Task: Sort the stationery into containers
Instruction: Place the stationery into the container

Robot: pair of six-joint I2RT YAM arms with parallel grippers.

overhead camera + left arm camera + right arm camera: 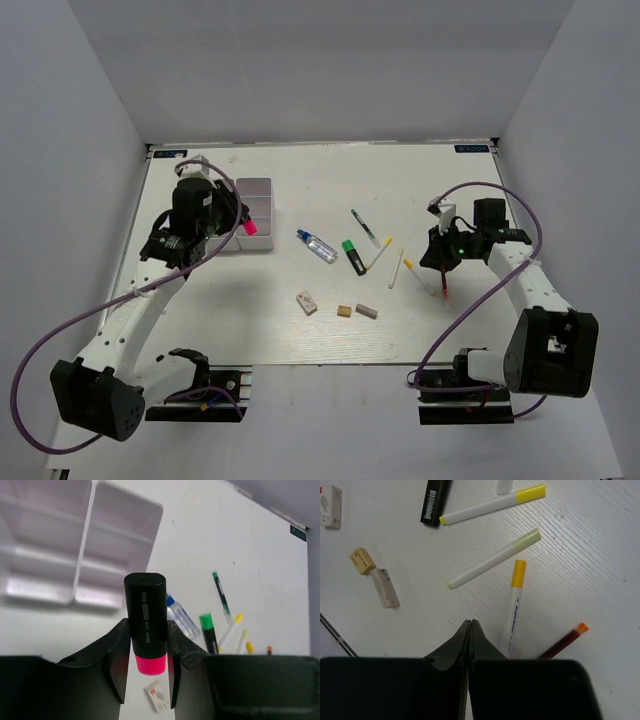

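Note:
My left gripper turns and moves outward over the far section of the tray away from the bottle to release next, because the marker hangs at the tray's near edge.
My left gripper is shut on the black-pink marker, holding it above the table with the black end toward the camera. The white divided tray lies just beyond it; from above, the marker hangs at the tray's near edge. My right gripper is shut with nothing between its fingers, just over the table. A yellow-capped white stick and the red pen lie right beside it. The blue bottle and black-green highlighter lie mid-table.
Two more yellow-tipped white sticks lie ahead of the right gripper. A tan eraser, a grey one and a white one sit toward the table's front. A thin green-capped pen lies behind the highlighter.

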